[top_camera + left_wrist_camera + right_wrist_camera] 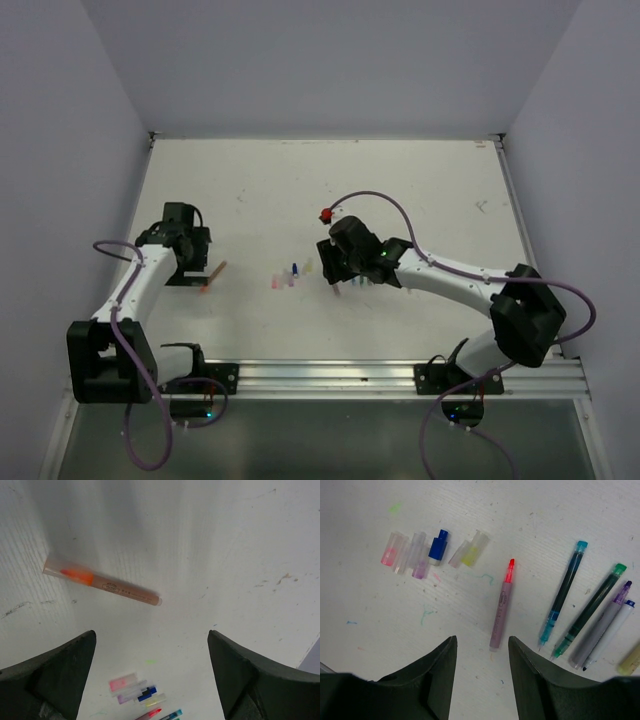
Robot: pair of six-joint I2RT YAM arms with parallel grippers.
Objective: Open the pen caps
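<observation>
My left gripper should come down onto the body of the pen beside its orange collar and close there, because the orange-brown pen's tip is still under a clear cap.
An orange-brown pen lies alone on the white table, its orange tip seemingly under a clear cap; from above this pen sits just right of my left gripper. My left gripper is open and empty, above and short of the pen. Loose pen caps lie in a row: pink, purple-tinted, blue, pale yellow. A pink pen with a bare red tip lies just ahead of my right gripper, which is open and holds nothing.
Right of the pink pen lie a teal pen, a green pen, a grey-purple pen, a white pen and a yellow one at the frame edge. A small red object sits behind the right arm. Walls enclose the table.
</observation>
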